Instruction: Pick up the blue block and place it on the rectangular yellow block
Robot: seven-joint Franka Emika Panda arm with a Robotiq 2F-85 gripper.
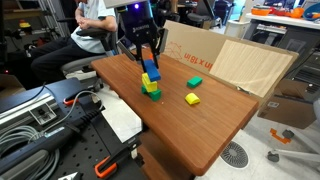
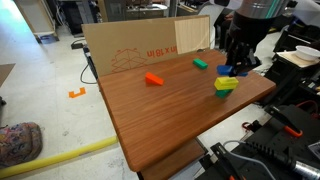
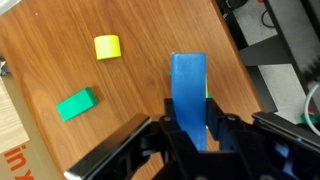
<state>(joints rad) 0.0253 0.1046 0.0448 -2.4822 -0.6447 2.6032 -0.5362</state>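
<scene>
The blue block still hovers above the rectangular yellow block, so the gripper will go down and toward the right in the wrist view to release it there.
My gripper [image 1: 148, 58] [image 2: 236, 58] [image 3: 190, 120] is shut on the blue block [image 1: 150, 73] [image 2: 228, 70] [image 3: 188, 80], holding it by its long sides. The block sits directly over the rectangular yellow block [image 1: 150, 85] [image 2: 226, 83], touching it or just above it. The yellow block rests on a green block [image 1: 153, 94] [image 2: 224, 92] near the table's edge. In the wrist view the blue block hides the yellow one, and only a green sliver [image 3: 207, 95] shows beside it.
On the wooden table [image 1: 200, 130] lie a small squarish yellow block [image 1: 192, 99] [image 3: 107, 46], a green block [image 1: 195, 82] [image 2: 201, 62] [image 3: 76, 104] and an orange block [image 2: 153, 79]. A cardboard box [image 1: 195, 45] [image 2: 135, 50] and a plywood panel [image 1: 255, 65] stand along the back.
</scene>
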